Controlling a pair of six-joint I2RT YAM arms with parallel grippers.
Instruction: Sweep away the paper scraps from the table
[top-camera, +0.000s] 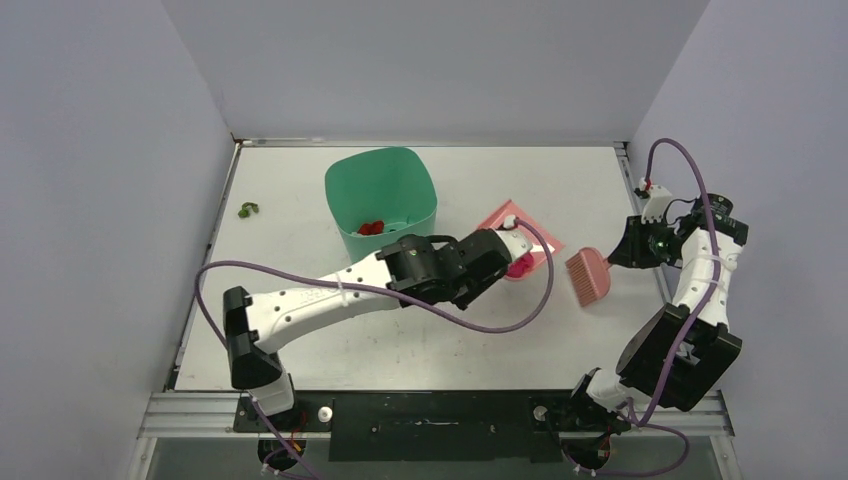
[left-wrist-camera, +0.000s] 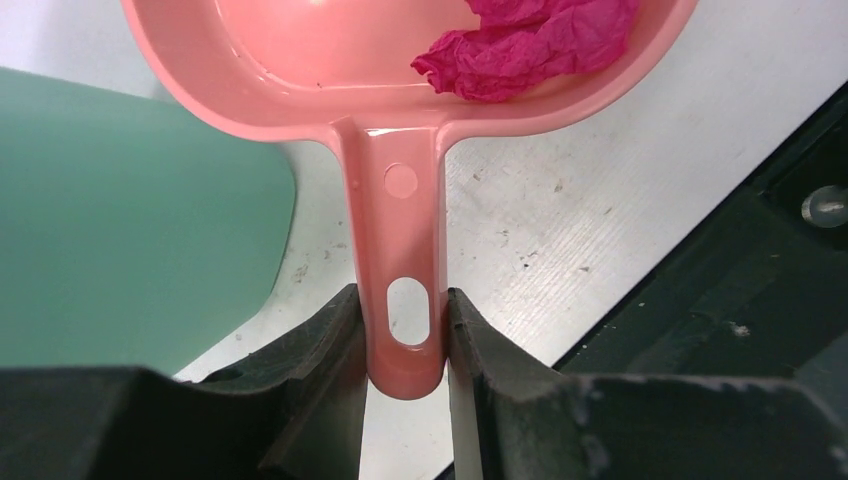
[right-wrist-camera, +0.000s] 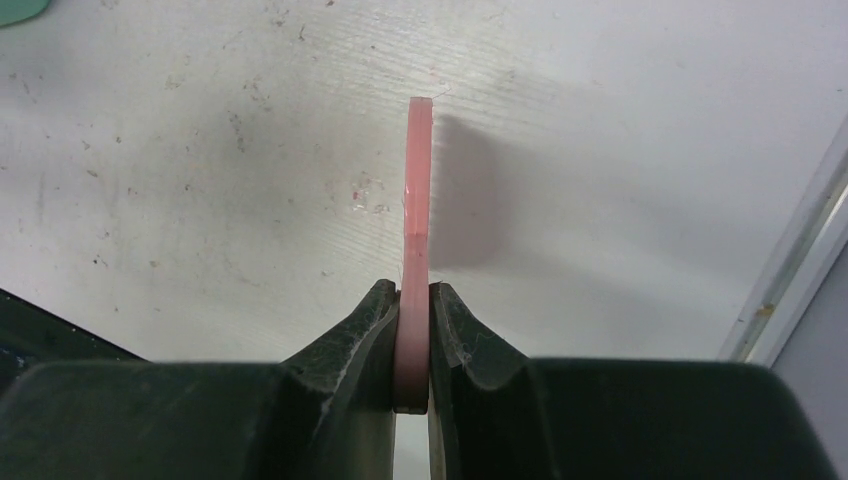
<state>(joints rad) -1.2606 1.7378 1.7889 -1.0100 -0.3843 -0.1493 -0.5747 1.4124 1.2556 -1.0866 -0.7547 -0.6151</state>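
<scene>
My left gripper has bare tabletop below and back of it, so I need to tip the scrap into the green bin, then lower the dustpan (left-wrist-camera: 400, 90) there and release.
My left gripper (top-camera: 497, 252) (left-wrist-camera: 404, 340) is shut on the handle of the pink dustpan (left-wrist-camera: 400, 90), held just right of the green bin. A crumpled red paper scrap (left-wrist-camera: 530, 45) (top-camera: 520, 266) lies in the pan. More red scraps (top-camera: 371, 228) sit inside the bin. An olive green scrap (top-camera: 247, 209) lies on the white table (top-camera: 420, 340) at the far left edge. My right gripper (top-camera: 628, 246) (right-wrist-camera: 412, 330) is shut on the thin handle of the pink brush (top-camera: 588, 275) (right-wrist-camera: 418, 190), which hangs to the right of the dustpan.
The green bin (top-camera: 340, 190) (left-wrist-camera: 120, 220) stands at the back centre, close to the left of the dustpan. Grey walls close in three sides. A metal rail (top-camera: 430, 410) runs along the near edge by the arm bases.
</scene>
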